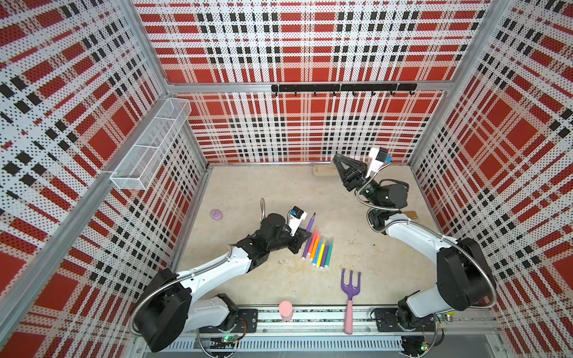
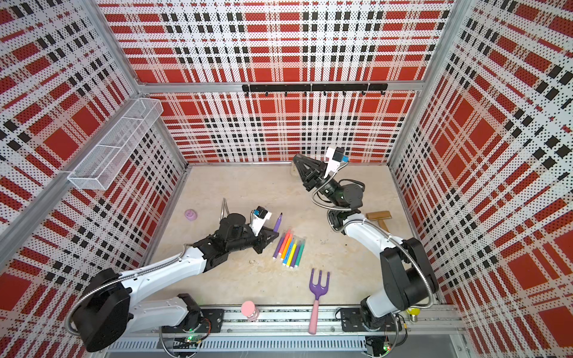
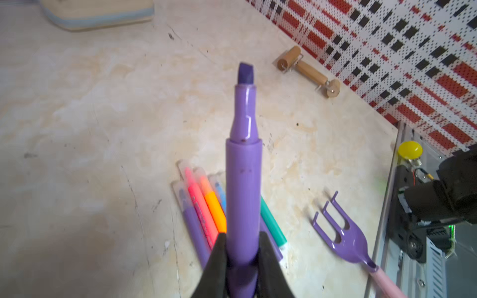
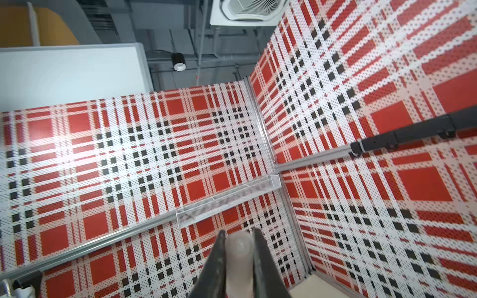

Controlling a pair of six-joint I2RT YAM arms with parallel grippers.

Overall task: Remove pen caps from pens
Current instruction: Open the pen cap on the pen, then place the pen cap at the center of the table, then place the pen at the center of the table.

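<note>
The bare tabletop beyond the row (image 1: 344,223) is below my right gripper, so my right gripper should next turn to point downward and move down to release the clear pen cap.
My left gripper (image 1: 305,237) (image 3: 241,234) is shut on a purple pen (image 1: 311,222) (image 2: 278,223) (image 3: 244,180). Its dark chisel tip is bare and points toward the back wall, and its barrel is lifted over the row. My right gripper (image 1: 336,156) (image 2: 296,157) (image 4: 238,231) is raised near the back wall and shut on a clear pen cap (image 4: 238,255). A row of several pens (image 1: 317,252) (image 2: 290,249) lies side by side on the table just right of the left gripper. Clear pen caps (image 3: 184,165) sit on their far ends.
A purple garden fork (image 1: 350,283) with a pink handle lies at the front. A pink cylinder (image 1: 285,310) stands on the front rail. A lilac round thing (image 1: 216,214) sits left, a wooden roller (image 2: 379,216) right, a wooden block (image 1: 322,170) at the back wall. A wire basket (image 1: 152,145) hangs on the left wall.
</note>
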